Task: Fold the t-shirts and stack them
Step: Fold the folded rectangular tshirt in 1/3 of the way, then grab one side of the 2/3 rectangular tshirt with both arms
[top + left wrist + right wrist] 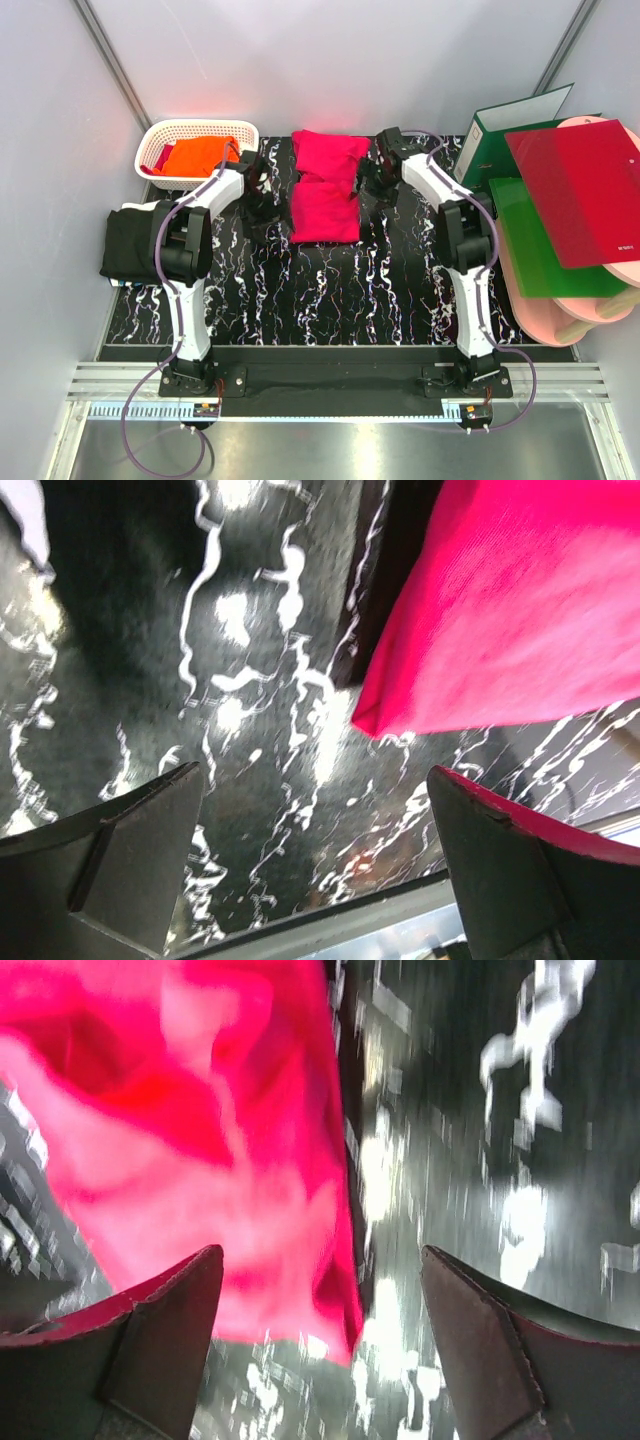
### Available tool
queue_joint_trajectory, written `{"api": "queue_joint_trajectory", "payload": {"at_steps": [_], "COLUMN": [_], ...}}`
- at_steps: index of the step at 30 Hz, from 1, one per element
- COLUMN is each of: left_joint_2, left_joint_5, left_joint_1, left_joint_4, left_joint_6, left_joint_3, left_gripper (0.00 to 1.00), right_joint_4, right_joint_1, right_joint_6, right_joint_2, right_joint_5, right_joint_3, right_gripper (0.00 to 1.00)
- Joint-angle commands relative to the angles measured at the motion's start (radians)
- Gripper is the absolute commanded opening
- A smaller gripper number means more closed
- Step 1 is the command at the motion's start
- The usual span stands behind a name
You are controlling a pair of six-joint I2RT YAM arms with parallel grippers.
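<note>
The pink shirt's near corner [295, 238] [374, 716] is just past the open fingers of my left gripper, so I need to move that gripper down and gently toward the pink shirt, onto that corner.
A crimson-pink t-shirt [325, 186] lies folded at the back middle of the mat, its far half bunched. An orange t-shirt [200, 155] sits in the basket, and a black t-shirt [130, 243] lies at the left edge. My left gripper [265, 218] hovers just left of the pink shirt, open and holding nothing. In the left wrist view the pink cloth [500, 610] lies beyond the open left gripper [315, 820]. Over the pink shirt's right edge is my right gripper [372, 183]. The right wrist view shows the right gripper [320, 1290] open above the hem of the pink shirt [200, 1140].
A white lattice basket [160, 140] stands at the back left. At the right lie a red folder [580, 190], a green folder [540, 250], a green binder [500, 130] and pink boards [590, 310]. The black marbled mat [340, 290] covers the table.
</note>
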Motion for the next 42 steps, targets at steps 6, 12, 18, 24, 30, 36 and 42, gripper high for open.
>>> {"api": "queue_joint_trajectory", "payload": {"at_steps": [6, 12, 18, 24, 30, 36, 42], "left_joint_2": [0.038, 0.102, 0.143, 0.168, 0.177, 0.121, -0.017], "left_joint_5": [0.137, 0.167, 0.181, 0.2, 0.183, 0.184, 0.235], "left_joint_1": [-0.005, -0.036, -0.07, -0.099, -0.102, -0.099, -0.103], "left_joint_4": [0.24, 0.287, 0.291, 0.294, 0.262, 0.224, 0.195], "left_joint_6": [-0.12, -0.158, -0.175, -0.183, -0.171, -0.145, -0.141], "left_joint_3": [-0.044, -0.032, -0.02, -0.005, 0.002, -0.052, -0.218], "left_gripper": [0.93, 0.93, 0.9, 0.63, 0.0, 0.0, 0.0], "right_joint_4": [0.146, 0.198, 0.198, 0.196, 0.178, 0.023, -0.072], "right_joint_1": [-0.002, 0.001, 0.007, 0.029, 0.03, 0.03, 0.033], "right_joint_6": [0.078, 0.119, 0.156, 0.182, 0.184, 0.108, 0.039], "right_joint_2": [-0.262, -0.199, -0.095, -0.004, -0.024, -0.151, -0.259], "right_joint_5": [-0.109, -0.201, -0.253, -0.342, -0.459, -0.423, -0.423], "right_joint_3": [-0.358, -0.423, -0.35, -0.253, -0.251, -0.348, -0.503], "right_gripper": [0.84, 0.81, 0.8, 0.7, 0.0, 0.0, 0.0]}}
